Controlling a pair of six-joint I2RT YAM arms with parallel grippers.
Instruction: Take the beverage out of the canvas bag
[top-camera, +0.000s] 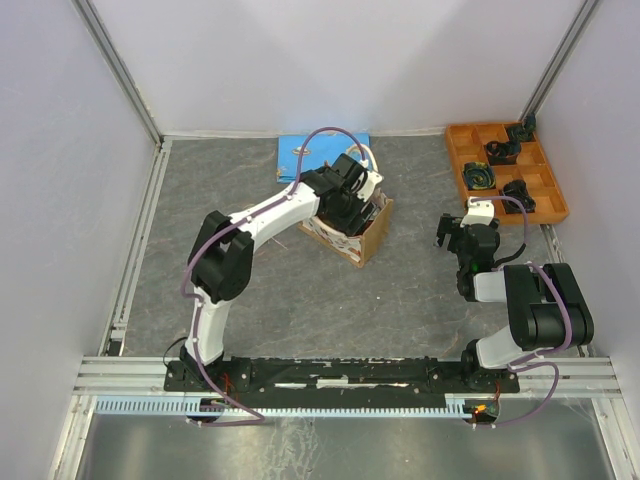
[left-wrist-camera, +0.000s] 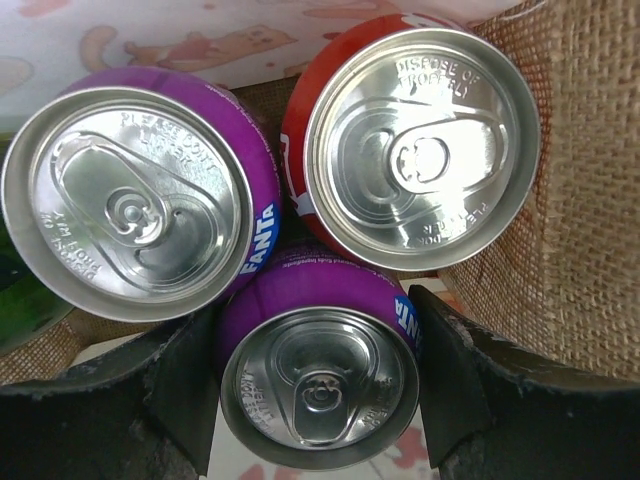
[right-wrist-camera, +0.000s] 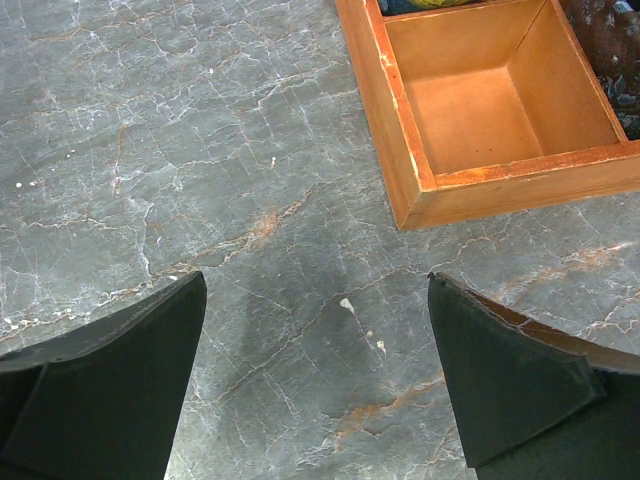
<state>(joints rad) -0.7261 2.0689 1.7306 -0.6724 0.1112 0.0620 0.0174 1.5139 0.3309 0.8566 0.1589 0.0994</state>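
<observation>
The held can has the bag's sides around it, so the robot's left gripper will go up, move left in the top view and come down to let go of it on bare tabletop next to the bag.
The canvas bag (top-camera: 368, 236) stands at the table's middle, and my left gripper (top-camera: 352, 196) reaches down into it. In the left wrist view the bag's woven inner wall (left-wrist-camera: 585, 210) holds three upright cans: a purple Fanta can (left-wrist-camera: 130, 200), a red can (left-wrist-camera: 420, 145) and a second purple Fanta can (left-wrist-camera: 318, 375). My left gripper (left-wrist-camera: 318, 390) has a black finger pressed on each side of that second purple can. My right gripper (top-camera: 458, 236) is open and empty, low over bare table (right-wrist-camera: 315, 380).
An orange compartment tray (top-camera: 505, 170) with dark small items stands at the back right; one empty corner compartment (right-wrist-camera: 480, 100) shows just ahead of the right gripper. A flat blue rectangle (top-camera: 300, 152) lies behind the bag. White walls enclose the table.
</observation>
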